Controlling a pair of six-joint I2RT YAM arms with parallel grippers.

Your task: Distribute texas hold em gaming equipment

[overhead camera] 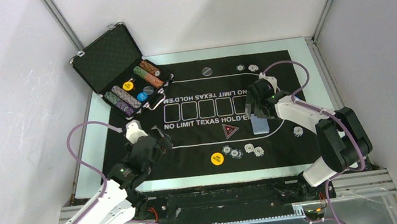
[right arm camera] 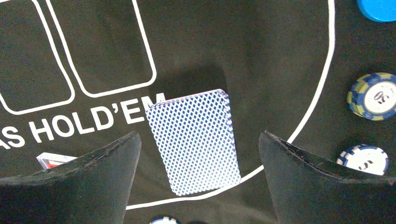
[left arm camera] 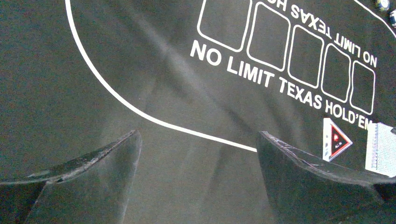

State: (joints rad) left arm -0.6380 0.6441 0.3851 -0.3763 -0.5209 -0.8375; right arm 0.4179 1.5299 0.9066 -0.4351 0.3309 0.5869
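Next, my right gripper lowers and eases back to close on the deck's long sides, since the deck lies below it, between its open fingers.
A blue-backed deck of playing cards [right arm camera: 194, 140] lies flat on the black mat [overhead camera: 190, 158]. My right gripper [right arm camera: 198, 135] hangs open over the deck, a finger on each side, touching nothing; from above this gripper [overhead camera: 256, 112] is just behind the deck [overhead camera: 260, 125]. The red-black triangle marker [overhead camera: 230, 130] lies left of the deck. A yellow disc [overhead camera: 217, 158] and several small chips [overhead camera: 236, 152] sit near the front line. My left gripper [left arm camera: 198, 135] is open over bare mat at the left [overhead camera: 163, 139].
The open black case [overhead camera: 117, 70] stands at the back left with rows of chips, a yellow disc [overhead camera: 128, 86] and a blue disc [overhead camera: 142, 96]. A dark disc [overhead camera: 206, 71] and two chips [overhead camera: 240, 68] lie at the far edge. Two chips and a blue disc lie right of the deck.
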